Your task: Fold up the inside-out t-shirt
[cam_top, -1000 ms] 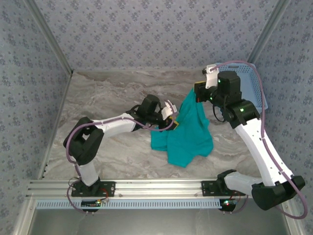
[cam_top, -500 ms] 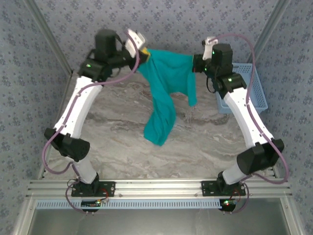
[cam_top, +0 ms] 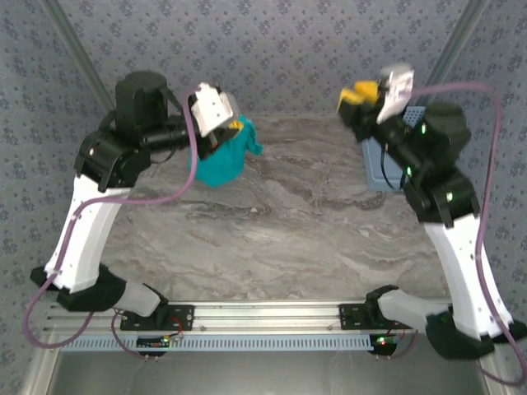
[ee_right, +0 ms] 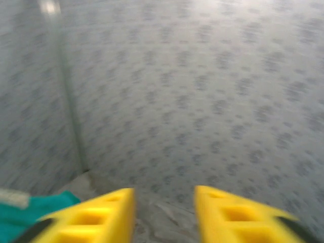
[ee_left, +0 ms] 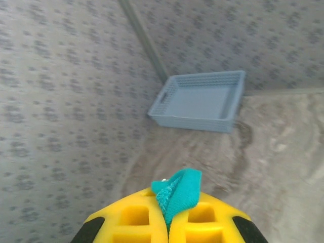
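Observation:
The left gripper brings the fold of t-shirt [cam_top: 224, 160] down toward the marble table next, then releases the fold there.
The teal-green t-shirt [cam_top: 224, 160] hangs bunched in the air at the back left, over the marble table [cam_top: 288, 230]. My left gripper [cam_top: 239, 132] is raised high and shut on a fold of the t-shirt [ee_left: 177, 195], which pokes out between its yellow fingers [ee_left: 131, 217]. My right gripper [cam_top: 352, 99] is raised at the back right, open, with nothing between its yellow fingers [ee_right: 101, 215]. In the right wrist view a bit of the t-shirt [ee_right: 25, 215] and a white strip lie at the lower left.
The light blue plastic basket [cam_top: 379, 160] stands at the back right behind my right arm; it also appears as the basket [ee_left: 200, 101] in the left wrist view. Patterned walls close the table in at the back and sides.
My right gripper has let go of the t-shirt and opened. The shirt, earlier stretched between both grippers, now hangs bunched from the left gripper alone. Both arms have risen.

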You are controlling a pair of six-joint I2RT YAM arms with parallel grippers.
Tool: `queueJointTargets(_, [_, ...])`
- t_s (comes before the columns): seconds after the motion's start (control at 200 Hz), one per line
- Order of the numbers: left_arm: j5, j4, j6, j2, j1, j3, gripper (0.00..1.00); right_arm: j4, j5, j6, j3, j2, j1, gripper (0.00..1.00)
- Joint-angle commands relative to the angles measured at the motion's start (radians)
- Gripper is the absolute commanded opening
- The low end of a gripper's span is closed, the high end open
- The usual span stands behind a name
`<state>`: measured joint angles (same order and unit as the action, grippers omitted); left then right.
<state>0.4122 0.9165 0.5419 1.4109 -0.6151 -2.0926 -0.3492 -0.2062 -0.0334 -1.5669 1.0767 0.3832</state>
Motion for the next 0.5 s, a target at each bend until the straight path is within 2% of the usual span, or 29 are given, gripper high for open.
queueJointTargets(0.0, [0.067, -0.078, -0.004, -0.073, -0.008, 0.071, 0.0, 0.036, -0.26, -0.282, 0.315, -0.062, 0.089, 0.68])
queueJointTargets(0.085, [0.083, -0.074, -0.019, -0.09, -0.008, 0.112, 0.0, 0.105, -0.259, -0.386, 0.505, -0.116, 0.144, 0.76])
queueJointTargets(0.225, [0.075, -0.082, -0.044, -0.094, -0.008, 0.178, 0.0, 0.016, -0.412, -0.624, 0.574, -0.074, 0.164, 0.83])
queueJointTargets(0.315, [0.023, -0.129, -0.119, -0.087, -0.008, 0.218, 0.0, 0.026, -0.422, -0.602, 0.579, -0.055, 0.181, 0.84])
queueJointTargets(0.385, [-0.039, -0.201, -0.231, -0.084, -0.008, 0.265, 0.0, 0.005, -0.446, -0.614, 0.582, -0.065, 0.188, 0.84])
queueJointTargets(0.495, [-0.112, -0.309, -0.37, -0.082, -0.009, 0.36, 0.0, 0.012, -0.361, -0.618, 0.609, -0.094, 0.204, 0.84])
